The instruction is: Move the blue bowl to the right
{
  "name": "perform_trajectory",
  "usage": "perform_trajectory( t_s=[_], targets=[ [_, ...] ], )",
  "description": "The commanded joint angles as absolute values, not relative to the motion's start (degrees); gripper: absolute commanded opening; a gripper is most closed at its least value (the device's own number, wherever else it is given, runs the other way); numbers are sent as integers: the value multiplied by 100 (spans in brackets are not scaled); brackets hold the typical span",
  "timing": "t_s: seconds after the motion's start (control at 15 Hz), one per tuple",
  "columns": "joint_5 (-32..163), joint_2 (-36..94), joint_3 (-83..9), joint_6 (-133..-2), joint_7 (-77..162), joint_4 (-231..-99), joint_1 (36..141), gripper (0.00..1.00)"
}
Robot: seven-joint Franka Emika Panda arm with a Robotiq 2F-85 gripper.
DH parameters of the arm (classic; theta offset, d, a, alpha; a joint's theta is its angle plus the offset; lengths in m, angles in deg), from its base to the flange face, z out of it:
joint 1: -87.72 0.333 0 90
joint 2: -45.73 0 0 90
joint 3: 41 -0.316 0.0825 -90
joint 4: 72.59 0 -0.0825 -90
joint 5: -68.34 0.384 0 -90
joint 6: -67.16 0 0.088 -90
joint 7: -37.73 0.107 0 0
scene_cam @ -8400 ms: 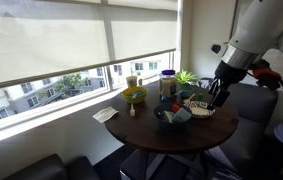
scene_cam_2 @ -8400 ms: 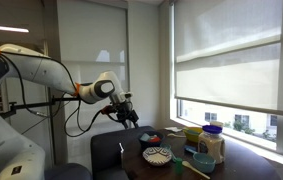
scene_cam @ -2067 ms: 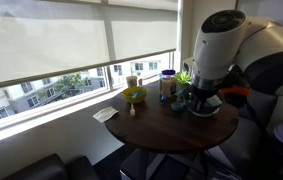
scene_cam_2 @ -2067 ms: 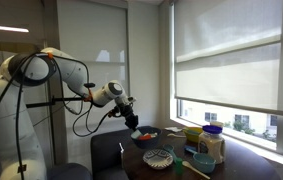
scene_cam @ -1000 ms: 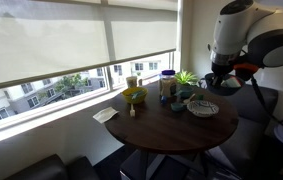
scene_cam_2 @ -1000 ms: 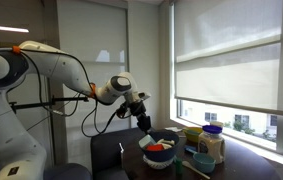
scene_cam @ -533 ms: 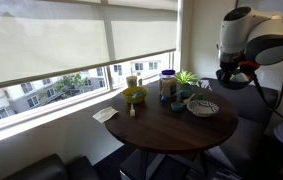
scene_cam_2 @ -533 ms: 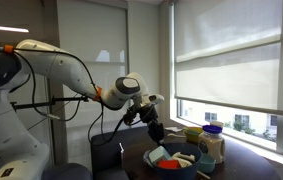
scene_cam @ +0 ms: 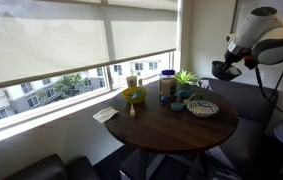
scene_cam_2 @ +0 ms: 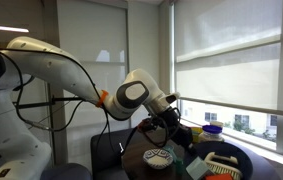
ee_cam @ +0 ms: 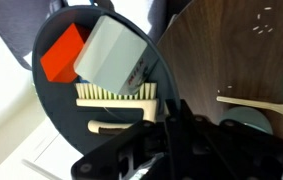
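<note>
My gripper will next go down and toward the small plant to the table between plant and plate (scene_cam: 195,96) and let go of the bowl's rim, as the bowl hangs past the table's edge.
The blue bowl (ee_cam: 59,112) is dark and wide, and holds a red block (ee_cam: 61,55), a pale grey box (ee_cam: 116,55) and a cream brush (ee_cam: 116,95). My gripper (ee_cam: 173,112) is shut on the bowl's rim at the near side. The bowl hangs in the air beside the round wooden table (ee_cam: 221,45), past its edge. In both exterior views the bowl (scene_cam: 221,71) (scene_cam_2: 243,166) hangs from the gripper (scene_cam: 230,64) (scene_cam_2: 191,138), above table height.
On the table (scene_cam: 161,128) stand a pale patterned plate (scene_cam: 203,108) (scene_cam_2: 158,157), a yellow-green bowl (scene_cam: 133,96) and a blue-lidded jar (scene_cam: 167,85), and behind it a small plant (scene_cam: 186,77). A small teal bowl (ee_cam: 247,122) and a wooden spoon (ee_cam: 266,101) lie near the gripper. A window runs behind the table.
The arm has carried the bowl up off the table, out past the table's edge. The gripper has closed on the rim.
</note>
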State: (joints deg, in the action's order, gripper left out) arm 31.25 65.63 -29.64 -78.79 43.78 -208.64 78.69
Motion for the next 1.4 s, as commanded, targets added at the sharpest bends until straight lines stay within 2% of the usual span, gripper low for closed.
perform_trajectory(
  t_s=[0.0,0.13,0.2,0.6,1.0,1.33],
  targets=[
    [4712,6529,-2322,-7399,2793,-20667,8584,1],
    [4825,6470,-2742,-6514,2578,-20471,8100,1],
    [4801,6484,-2757,-7162,2723,-20764,8047,5],
    [4825,6260,-2669,-6510,1985,-20418,8067,1],
    [4073,5398,-2614,-6579,732,-19564,7788,1],
    [3772,4649,-2684,-7125,225,-18973,7740,1]
  ],
)
